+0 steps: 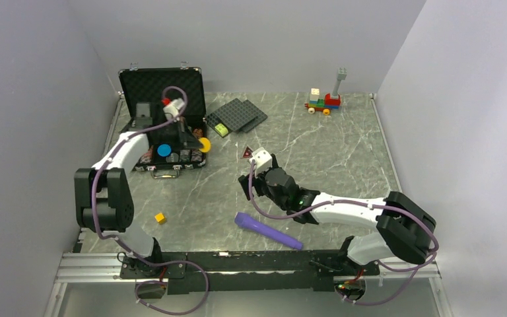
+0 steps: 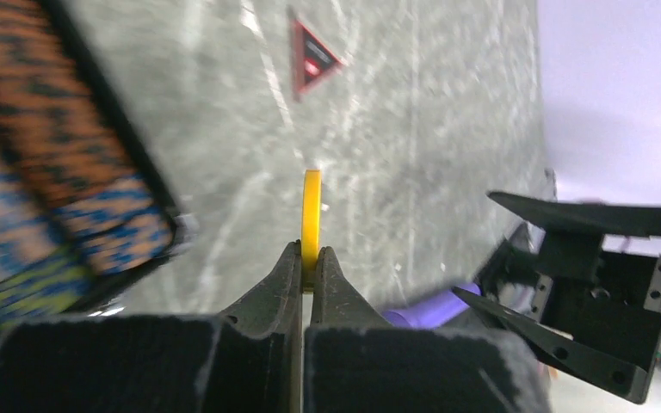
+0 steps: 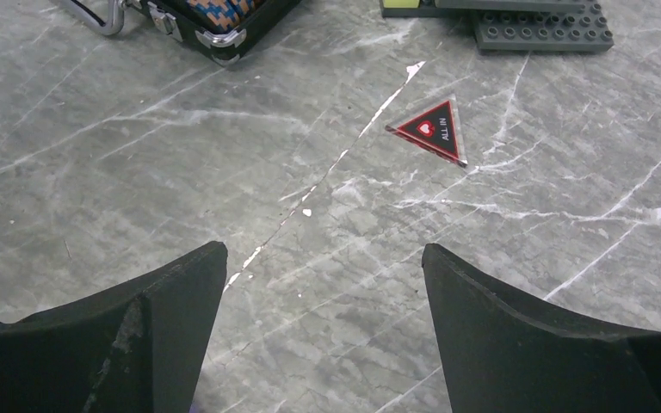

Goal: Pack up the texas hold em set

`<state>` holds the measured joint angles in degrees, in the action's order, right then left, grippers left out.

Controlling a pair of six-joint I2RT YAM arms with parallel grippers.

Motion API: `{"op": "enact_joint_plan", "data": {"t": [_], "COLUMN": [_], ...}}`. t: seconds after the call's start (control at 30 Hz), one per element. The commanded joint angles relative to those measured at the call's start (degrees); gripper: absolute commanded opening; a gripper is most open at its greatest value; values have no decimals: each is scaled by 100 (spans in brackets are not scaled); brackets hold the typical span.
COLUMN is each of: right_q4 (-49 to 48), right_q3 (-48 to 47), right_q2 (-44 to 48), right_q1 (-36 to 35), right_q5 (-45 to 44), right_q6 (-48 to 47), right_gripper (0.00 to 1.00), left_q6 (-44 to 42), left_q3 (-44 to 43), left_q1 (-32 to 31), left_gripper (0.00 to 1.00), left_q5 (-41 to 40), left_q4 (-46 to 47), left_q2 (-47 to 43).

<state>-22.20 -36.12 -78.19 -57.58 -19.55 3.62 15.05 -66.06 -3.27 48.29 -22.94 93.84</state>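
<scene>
The left gripper moves to the left in the top view and down beside the blue disc (image 1: 164, 150) next, since the yellow disc still hangs off the case's side.
The black case (image 1: 162, 86) stands open at the back left, with striped chip stacks (image 2: 60, 155) and a blue disc (image 1: 164, 150) in its tray. My left gripper (image 2: 311, 254) is shut on the edge of the yellow disc (image 2: 311, 215), holding it on edge just off the case's right side (image 1: 204, 144). The dark red triangle (image 3: 431, 129) lies flat on the table (image 1: 247, 152). My right gripper (image 3: 323, 258) is open and empty, just short of and right of the triangle.
Dark grey studded plates (image 1: 237, 117) lie right of the case. A purple cylinder (image 1: 267, 230) lies near the front by the right arm. A small yellow cube (image 1: 160, 217) sits front left. A toy brick train (image 1: 323, 100) stands at the back right.
</scene>
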Motion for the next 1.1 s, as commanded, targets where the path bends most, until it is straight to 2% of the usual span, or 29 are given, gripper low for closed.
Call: {"op": "enact_joint_plan", "data": {"t": [0.0,0.1,0.2,0.4,0.57,1.07], "right_q4": [-396,-420,-442,-444,-442,-445], "right_q3": [81,146,220,320,356,246], "right_q2": [221,256,323,436,473,348], "right_q1": [7,5,10,16,11,10], "right_q5": [-69,-58,-60,-35,-28,119], "right_q6": [83,87,110,158,195,236], "right_gripper": [88,89,89,89,89,89], "left_q6": [-534,-678,-821,-924,-896,-837], "left_q3": [-324,-399,-472,-680,-784,-982], "left_q1": [836,1352,1592,1634,1636,1631], "left_gripper": [0,0,0,0,0,14], "left_q5": [-593,-914,-1282,-1669,-1587,-1722], "left_q4": [-322,-461,-611,-814,-844,-980], "left_q2": [-351,-275,-156,288,615,1171]}}
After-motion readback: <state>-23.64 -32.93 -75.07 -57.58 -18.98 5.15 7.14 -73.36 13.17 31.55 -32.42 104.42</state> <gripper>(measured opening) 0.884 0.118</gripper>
